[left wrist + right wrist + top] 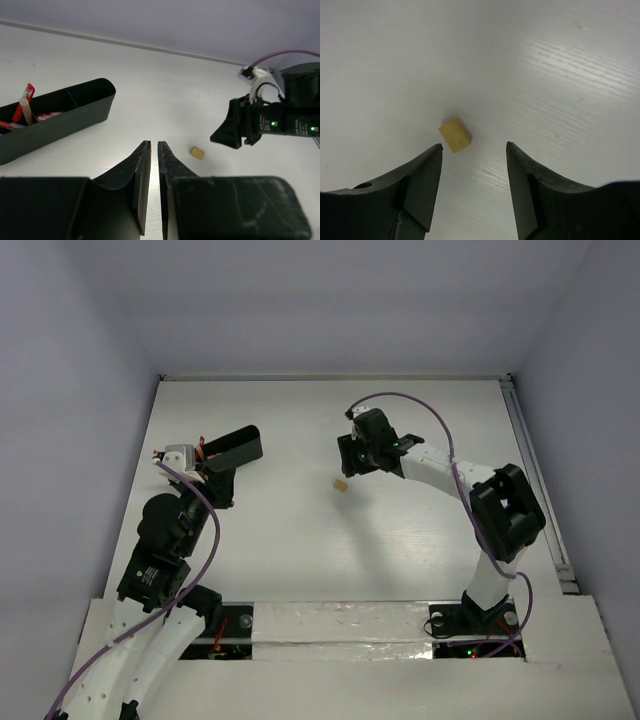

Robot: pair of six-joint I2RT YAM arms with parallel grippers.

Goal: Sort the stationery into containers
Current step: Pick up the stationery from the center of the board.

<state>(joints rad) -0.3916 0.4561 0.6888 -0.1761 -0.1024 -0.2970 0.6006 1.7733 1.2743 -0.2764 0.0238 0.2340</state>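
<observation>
I need to lower and turn my right gripper next and bring its fingers around the beige eraser [341, 485] [455, 135]. The block is below the gripper, toward the left in the wrist view.
A small beige eraser block [455, 135] lies on the white table, just ahead of my right gripper [474, 146], closer to its left finger. That gripper is open and holds nothing. From above, the eraser [341, 485] sits mid-table, just below the right gripper [350, 470]. The long black container [235, 447] lies at the left; red and white pens [26, 97] stick out of its compartments [60, 117]. My left gripper [154, 145] hovers near the container's end, slightly open and empty. The eraser [197, 152] is ahead of it to the right.
The right arm's black wrist [280, 117] fills the right side of the left wrist view. The left arm [165, 540] stands over the table's left part. A rail [535, 480] runs along the table's right edge.
</observation>
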